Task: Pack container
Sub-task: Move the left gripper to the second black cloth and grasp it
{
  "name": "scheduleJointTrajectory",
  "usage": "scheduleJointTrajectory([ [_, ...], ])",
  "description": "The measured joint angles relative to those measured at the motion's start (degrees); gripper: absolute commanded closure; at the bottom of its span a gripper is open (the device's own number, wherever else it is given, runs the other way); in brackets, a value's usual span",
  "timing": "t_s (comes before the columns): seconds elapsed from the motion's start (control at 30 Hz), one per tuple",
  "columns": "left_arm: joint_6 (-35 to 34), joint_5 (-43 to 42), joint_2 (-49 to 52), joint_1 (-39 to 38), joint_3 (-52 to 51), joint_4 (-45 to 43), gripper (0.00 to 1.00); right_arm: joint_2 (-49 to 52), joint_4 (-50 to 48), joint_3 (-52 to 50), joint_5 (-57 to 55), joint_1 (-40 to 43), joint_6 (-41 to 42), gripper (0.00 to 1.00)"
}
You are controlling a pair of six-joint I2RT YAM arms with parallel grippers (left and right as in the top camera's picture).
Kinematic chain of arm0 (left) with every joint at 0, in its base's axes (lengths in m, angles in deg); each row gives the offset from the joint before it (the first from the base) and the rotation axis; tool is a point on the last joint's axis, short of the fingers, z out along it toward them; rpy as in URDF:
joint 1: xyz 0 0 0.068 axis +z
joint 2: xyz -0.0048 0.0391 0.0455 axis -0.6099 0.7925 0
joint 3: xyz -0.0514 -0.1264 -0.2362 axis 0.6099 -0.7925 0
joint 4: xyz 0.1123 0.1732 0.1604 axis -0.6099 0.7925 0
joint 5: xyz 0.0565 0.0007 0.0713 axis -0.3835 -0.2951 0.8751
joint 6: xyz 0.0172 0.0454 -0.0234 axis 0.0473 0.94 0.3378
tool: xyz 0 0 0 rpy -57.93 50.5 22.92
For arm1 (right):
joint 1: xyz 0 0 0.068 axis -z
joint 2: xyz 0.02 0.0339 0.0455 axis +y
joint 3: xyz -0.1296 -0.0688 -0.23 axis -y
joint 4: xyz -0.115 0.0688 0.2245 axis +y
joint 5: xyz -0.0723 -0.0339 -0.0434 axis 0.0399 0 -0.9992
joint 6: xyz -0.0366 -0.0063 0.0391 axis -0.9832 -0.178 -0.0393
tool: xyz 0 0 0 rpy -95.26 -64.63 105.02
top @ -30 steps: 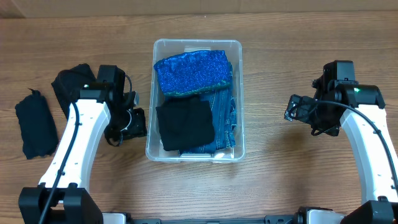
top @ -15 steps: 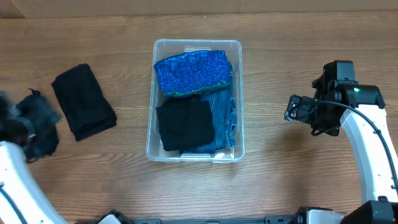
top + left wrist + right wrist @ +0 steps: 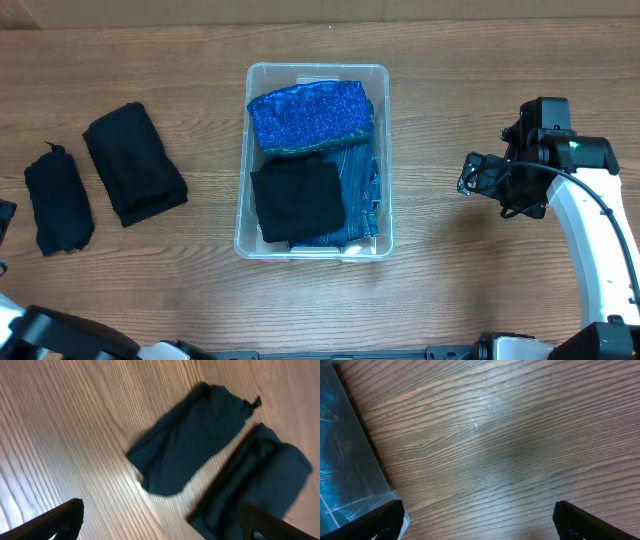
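Note:
I will move my left gripper down and toward the smaller black cloth and lower its open fingers over that cloth's near end (image 3: 60, 240) (image 3: 160, 480), because that end lies clear on the table.
The clear container (image 3: 316, 67) stands mid-table, holding a sparkly blue cloth (image 3: 310, 118), a folded black cloth (image 3: 296, 200) and denim (image 3: 364, 190). Two folded black cloths lie on the table to its left, a larger one (image 3: 133, 162) and a smaller one (image 3: 57, 200). In the left wrist view my left gripper (image 3: 162, 522) is open above the wood, with the smaller cloth (image 3: 192, 442) and the larger cloth (image 3: 255, 485) ahead of it. My right gripper (image 3: 470, 175) hovers open right of the container, whose corner (image 3: 345, 460) shows beside the left fingertip (image 3: 385, 517).
The wooden table (image 3: 470, 80) stretches bare around the right arm. In the overhead view the left arm sits at the far left and bottom edge, mostly out of frame. The table's back edge runs along the top of that view.
My left arm swung away from the container's left wall to the far left, leaving most of the overhead view, and its jaws opened. The right arm and the cloths stayed put.

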Motion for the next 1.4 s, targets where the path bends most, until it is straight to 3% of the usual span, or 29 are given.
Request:
scheduleJointTrajectory([
  [0.27,9.29,0.39,11.32,0.07,0.00,-4.68,0.00,0.00,-0.04,0.00,0.00,0.00,-0.15,0.00],
  [0.53,18.43,-6.10,19.61,0.07,-0.02,-8.31,0.00,0.00,0.13,0.00,0.02,0.00,-0.20,0.00],
  [1.0,24.72,-16.15,27.06,0.09,0.63,-11.47,0.01,0.00,1.14,0.00,0.02,0.00,-0.17,0.00],
  [1.13,25.16,-19.30,27.96,0.11,1.20,-11.76,0.12,0.00,1.16,0.00,0.02,0.00,-0.20,0.00],
  [1.27,25.51,-22.29,28.92,0.11,1.29,-12.07,0.36,0.00,1.46,0.00,0.02,0.00,-0.20,0.00],
  [1.4,25.53,-24.65,29.97,0.11,1.27,-11.91,0.46,0.00,1.53,0.00,0.00,0.00,-0.17,0.00],
])
